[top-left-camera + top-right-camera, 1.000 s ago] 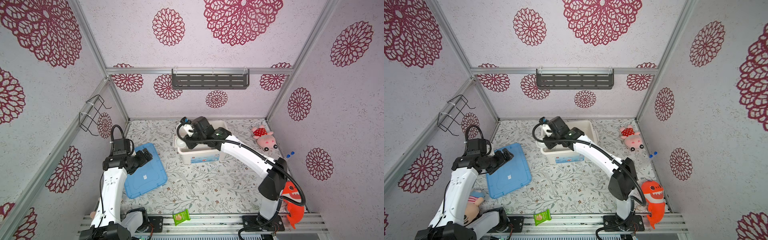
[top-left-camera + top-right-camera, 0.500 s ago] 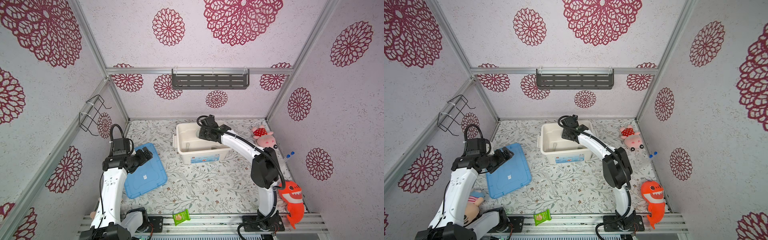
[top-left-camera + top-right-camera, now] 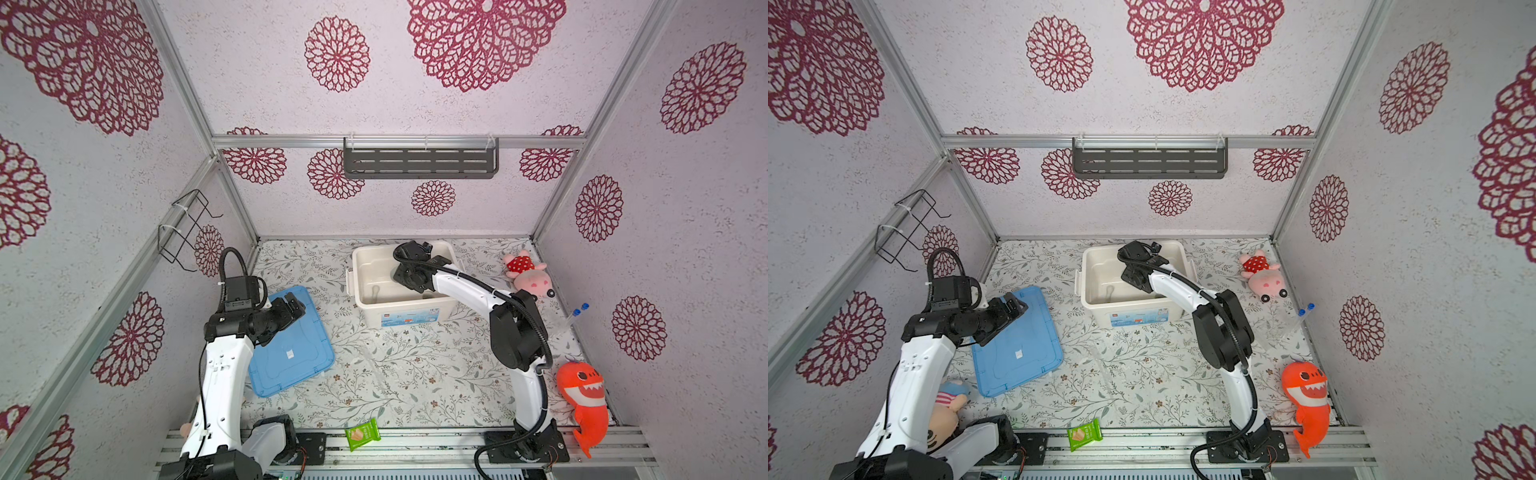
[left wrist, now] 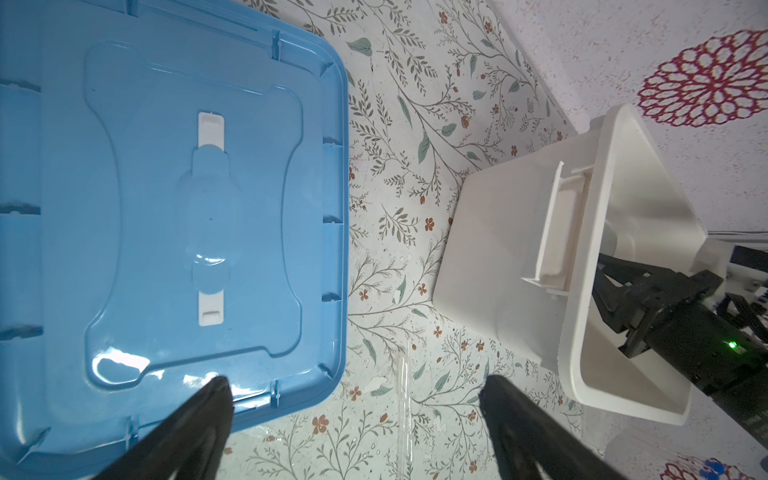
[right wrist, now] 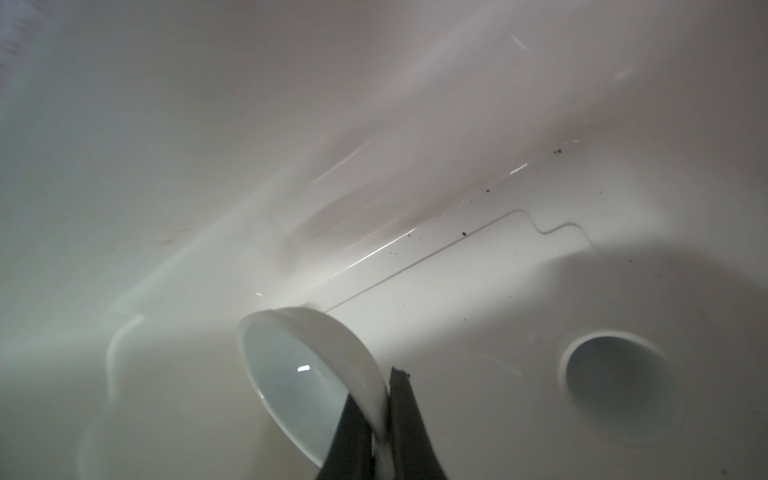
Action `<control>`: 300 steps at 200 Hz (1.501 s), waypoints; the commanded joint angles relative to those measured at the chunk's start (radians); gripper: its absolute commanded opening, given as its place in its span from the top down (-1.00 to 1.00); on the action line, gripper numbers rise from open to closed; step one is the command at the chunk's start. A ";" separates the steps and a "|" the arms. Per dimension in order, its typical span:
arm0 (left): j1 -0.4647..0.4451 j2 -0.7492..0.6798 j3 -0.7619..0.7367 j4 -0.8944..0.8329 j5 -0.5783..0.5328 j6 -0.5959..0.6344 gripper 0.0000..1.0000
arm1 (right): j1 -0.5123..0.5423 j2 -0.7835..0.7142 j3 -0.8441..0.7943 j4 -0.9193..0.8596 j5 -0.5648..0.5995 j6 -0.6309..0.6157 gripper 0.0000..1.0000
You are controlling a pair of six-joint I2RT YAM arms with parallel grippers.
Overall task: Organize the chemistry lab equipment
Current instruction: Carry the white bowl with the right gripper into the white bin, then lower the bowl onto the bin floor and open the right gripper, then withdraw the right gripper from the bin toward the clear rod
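My right gripper lowers toward the bare bin's bottom beside the second white dish next and releases the rim there, since that spot lies empty.
My right gripper (image 5: 377,388) is shut on the rim of a small white ceramic dish (image 5: 291,365), held tilted low inside the white bin (image 3: 357,266). A second white dish (image 5: 619,386) rests on the bin's floor beside it. In both top views the right wrist (image 3: 409,270) hides these dishes. My left gripper (image 4: 355,382) hangs open over the table beside the blue lid (image 4: 166,208). A thin clear glass tube (image 4: 403,399) lies on the table between its fingers. Two clear tubes with blue caps (image 3: 577,316) stand upright by the right wall.
The blue lid (image 3: 291,349) lies flat left of the bin. A pink pig plush (image 3: 525,274) and an orange shark plush (image 3: 582,390) sit along the right side. A green snack packet (image 3: 362,434) lies at the front edge, and a doll plush (image 3: 946,407) by the left arm's base.
My right arm has swung from the bin's left side across to its back right, then down into the bin with the dish. The left arm has stayed put.
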State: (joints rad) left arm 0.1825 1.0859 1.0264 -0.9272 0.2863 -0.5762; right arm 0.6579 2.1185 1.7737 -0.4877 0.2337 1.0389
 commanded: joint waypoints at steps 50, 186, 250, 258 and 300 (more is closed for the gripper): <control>0.008 0.018 0.073 -0.042 -0.020 0.027 -0.95 | -0.012 0.100 0.051 -0.030 0.077 0.161 0.86; 0.013 -0.005 0.010 0.050 0.083 -0.048 -0.95 | -0.021 -0.062 0.003 0.061 0.099 0.042 0.13; 0.020 0.008 0.062 0.001 0.034 -0.012 -0.95 | 0.062 -0.319 -0.064 0.027 0.190 -0.189 0.10; 0.020 0.012 0.074 -0.012 0.025 0.002 -0.95 | 0.085 -0.349 -0.070 0.029 0.208 -0.249 0.10; 0.044 0.009 0.147 -0.091 -0.108 0.093 -0.95 | 0.229 -0.447 -0.154 0.060 0.177 -0.629 0.14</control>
State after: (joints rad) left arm 0.2024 1.0954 1.1141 -0.9615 0.2653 -0.5484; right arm 0.8101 1.7119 1.6699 -0.4282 0.4000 0.7094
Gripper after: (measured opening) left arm 0.975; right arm 0.432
